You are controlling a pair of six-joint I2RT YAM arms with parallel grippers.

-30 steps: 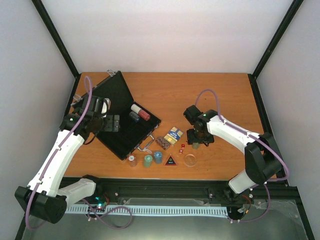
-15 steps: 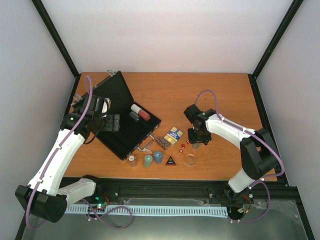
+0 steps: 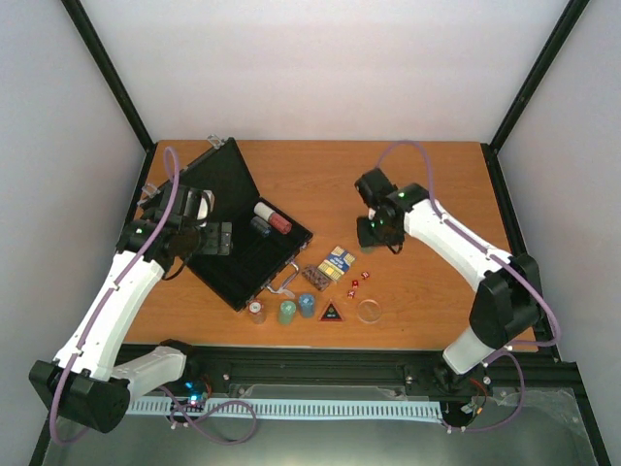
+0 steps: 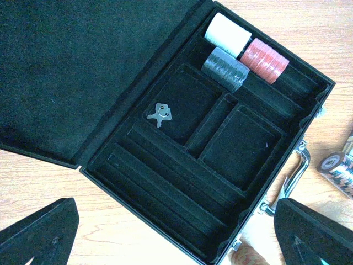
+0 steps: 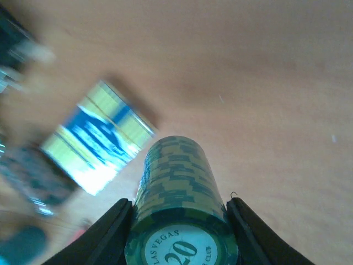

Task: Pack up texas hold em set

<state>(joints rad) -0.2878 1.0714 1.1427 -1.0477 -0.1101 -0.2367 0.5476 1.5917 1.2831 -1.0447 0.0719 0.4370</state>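
The robot's right gripper will next carry the green stack to the left in the top view, then down to the case's slot (image 3: 273, 239) beside the grey chips, which is still empty.
The black case (image 3: 243, 254) lies open at the left, its lid (image 3: 215, 180) leaning back. It holds white (image 4: 228, 34), red (image 4: 263, 59) and grey (image 4: 225, 68) chip stacks and a small key (image 4: 160, 114). My left gripper (image 3: 218, 240) hovers open over the case, fingers (image 4: 38, 232) wide apart. My right gripper (image 3: 374, 233) is shut on a green chip stack (image 5: 179, 204), held above the table beyond the card deck (image 3: 338, 262). Red dice (image 3: 354, 282), a black triangle (image 3: 332, 312) and a clear disc (image 3: 369, 311) lie near the front.
Three chip stacks stand in front of the case: brown-white (image 3: 256, 311), green (image 3: 287, 312), blue (image 3: 307, 305). A dark chip stack (image 3: 315, 277) lies on its side beside the case handle (image 3: 284, 283). The blue-yellow deck (image 5: 99, 135) shows blurred under the right wrist.
My right gripper has risen from the table by the dice with the green chip stack in it and moved back and left. The left arm has not moved.
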